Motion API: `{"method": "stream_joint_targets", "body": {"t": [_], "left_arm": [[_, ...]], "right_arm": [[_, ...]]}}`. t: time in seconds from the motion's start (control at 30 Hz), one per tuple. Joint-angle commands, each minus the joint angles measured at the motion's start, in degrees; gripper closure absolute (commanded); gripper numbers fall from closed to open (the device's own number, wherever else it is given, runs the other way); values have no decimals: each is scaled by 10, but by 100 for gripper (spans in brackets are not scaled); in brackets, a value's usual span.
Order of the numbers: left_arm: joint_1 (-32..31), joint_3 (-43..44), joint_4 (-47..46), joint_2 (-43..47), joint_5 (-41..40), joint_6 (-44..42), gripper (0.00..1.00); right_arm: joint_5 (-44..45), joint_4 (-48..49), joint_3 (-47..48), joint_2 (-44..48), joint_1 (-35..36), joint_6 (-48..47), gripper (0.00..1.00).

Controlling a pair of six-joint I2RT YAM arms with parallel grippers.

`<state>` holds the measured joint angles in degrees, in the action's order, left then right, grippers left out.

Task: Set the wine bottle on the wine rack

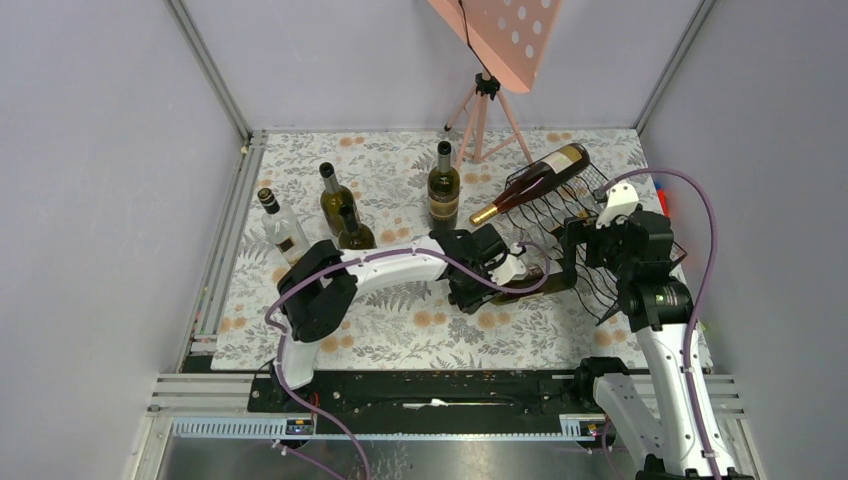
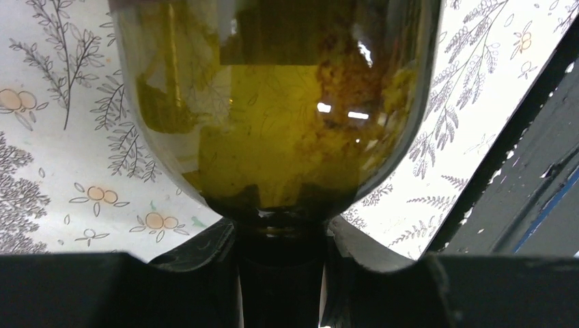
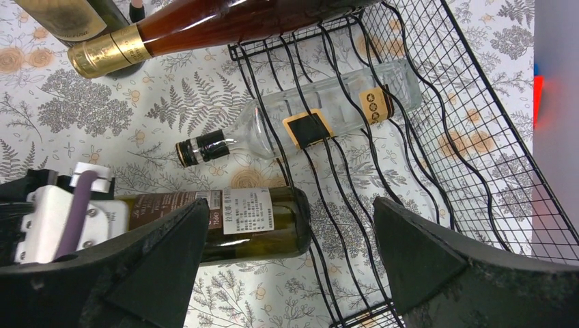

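My left gripper should push toward the right in the top view, sliding the bottle into the rack's empty lower cradle, then release it, since only the bottle's base reaches the rack.
My left gripper [image 1: 497,268] is shut on the neck of a dark green wine bottle [image 1: 535,287], which lies on its side just above the mat. In the left wrist view, the bottle's shoulder [image 2: 273,102] fills the frame above the left gripper [image 2: 280,273]. In the right wrist view, the bottle's labelled body [image 3: 252,219] has its base against the front wires of the black wire wine rack [image 3: 423,137]. The rack [image 1: 610,235] stands at the right. My right gripper [image 3: 290,205] is open and empty above the rack's front, and it also shows in the top view [image 1: 580,250].
A brown bottle with a gold cap [image 1: 535,180] lies on the rack's top row. A clear bottle [image 3: 321,123] lies in a lower cradle. Several bottles stand upright at the back left [image 1: 335,200], and one stands further right [image 1: 443,185]. A pink tripod stand [image 1: 485,100] is at the back.
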<state>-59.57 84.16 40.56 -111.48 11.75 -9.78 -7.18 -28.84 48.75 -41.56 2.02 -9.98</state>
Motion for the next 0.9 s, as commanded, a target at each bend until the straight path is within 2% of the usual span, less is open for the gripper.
{"method": "stream_joint_targets", "body": {"t": [0.0, 0.4, 0.73, 0.87], "left_arm": [[-2, 60, -72, -5, 46, 33, 100], [-4, 94, -141, -49, 54, 90, 100], [-16, 207, -168, -151, 56, 165, 100], [-21, 265, -167, -186, 54, 177, 97]], "right_arm": [[-17, 29, -4, 8, -5, 7, 3], [-32, 29, -10, 10, -10, 5, 3], [-36, 29, -15, 10, -11, -1, 3], [-38, 28, -17, 16, -12, -3, 3]]}}
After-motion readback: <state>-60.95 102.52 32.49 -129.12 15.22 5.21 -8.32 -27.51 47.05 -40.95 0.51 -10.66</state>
